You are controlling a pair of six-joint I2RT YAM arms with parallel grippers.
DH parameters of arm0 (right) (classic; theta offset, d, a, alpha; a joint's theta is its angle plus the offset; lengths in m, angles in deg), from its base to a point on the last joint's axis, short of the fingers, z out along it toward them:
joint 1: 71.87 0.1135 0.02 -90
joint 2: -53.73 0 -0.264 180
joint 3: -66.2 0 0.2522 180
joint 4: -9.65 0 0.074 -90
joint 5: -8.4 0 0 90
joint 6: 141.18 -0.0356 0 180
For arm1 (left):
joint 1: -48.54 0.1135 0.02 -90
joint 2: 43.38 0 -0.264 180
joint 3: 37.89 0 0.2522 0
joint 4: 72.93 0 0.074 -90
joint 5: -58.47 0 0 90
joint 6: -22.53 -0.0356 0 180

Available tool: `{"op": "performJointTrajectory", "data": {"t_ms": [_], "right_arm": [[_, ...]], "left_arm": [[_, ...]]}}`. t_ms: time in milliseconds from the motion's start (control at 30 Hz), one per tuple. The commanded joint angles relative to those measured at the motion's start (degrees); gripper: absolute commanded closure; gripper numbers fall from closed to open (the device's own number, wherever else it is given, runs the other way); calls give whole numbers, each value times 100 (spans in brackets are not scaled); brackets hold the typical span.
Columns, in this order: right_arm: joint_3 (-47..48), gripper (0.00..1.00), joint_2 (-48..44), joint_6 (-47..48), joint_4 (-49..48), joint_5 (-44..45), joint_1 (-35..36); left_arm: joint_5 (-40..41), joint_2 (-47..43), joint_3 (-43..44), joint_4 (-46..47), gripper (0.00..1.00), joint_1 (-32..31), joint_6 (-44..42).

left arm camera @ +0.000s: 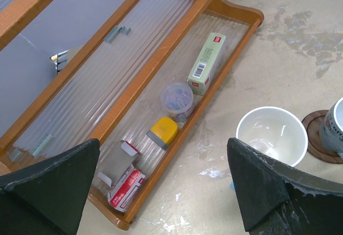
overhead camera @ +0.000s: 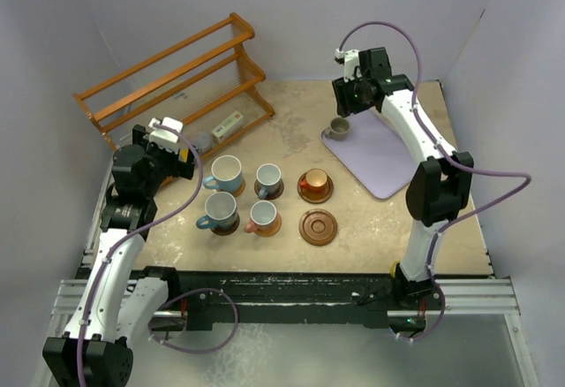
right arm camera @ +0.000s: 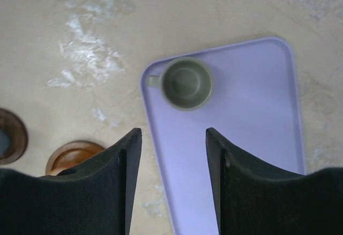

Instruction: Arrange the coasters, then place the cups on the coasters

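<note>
I will next bring my right gripper's open fingers down to the grey-olive cup below, astride its rim opposite the handle [overhead camera: 349,125], where the tray [overhead camera: 384,157] is clear, and close.
Five cups stand on coasters mid-table: light blue [overhead camera: 225,173], grey-blue [overhead camera: 268,178], orange [overhead camera: 313,183], a larger blue one [overhead camera: 219,211] and pink [overhead camera: 262,216]. One ringed brown coaster [overhead camera: 318,226] lies bare. A grey-olive cup [overhead camera: 336,128] [right arm camera: 186,83] stands on the corner of the lavender tray [overhead camera: 384,157] [right arm camera: 246,138]. My right gripper [overhead camera: 346,109] [right arm camera: 173,136] hovers open above that cup, nothing between its fingers. My left gripper [overhead camera: 179,159] [left arm camera: 163,192] is wide open near the rack, with the light blue cup [left arm camera: 271,136] just to its right.
A wooden rack [overhead camera: 172,73] [left arm camera: 161,63] stands at the back left, holding a green box [left arm camera: 206,63], a yellow item [left arm camera: 163,131] and a red-white box [left arm camera: 126,188]. The grey-blue cup [left arm camera: 333,127] on its dark coaster [left arm camera: 316,138] shows at the left wrist view's right edge.
</note>
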Motion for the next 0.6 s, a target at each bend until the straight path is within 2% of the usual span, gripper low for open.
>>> {"op": "performJointTrajectory", "data": {"t_ms": [0,567], "right_arm": [[493,47,466,-200,-95,507,-119],[1211,53,1751,-337,120,1007,-239]], "left_arm": [[-100,-72,-8,266,1,45,-41],[-158,-12,-17,255,1,43,-41]]}}
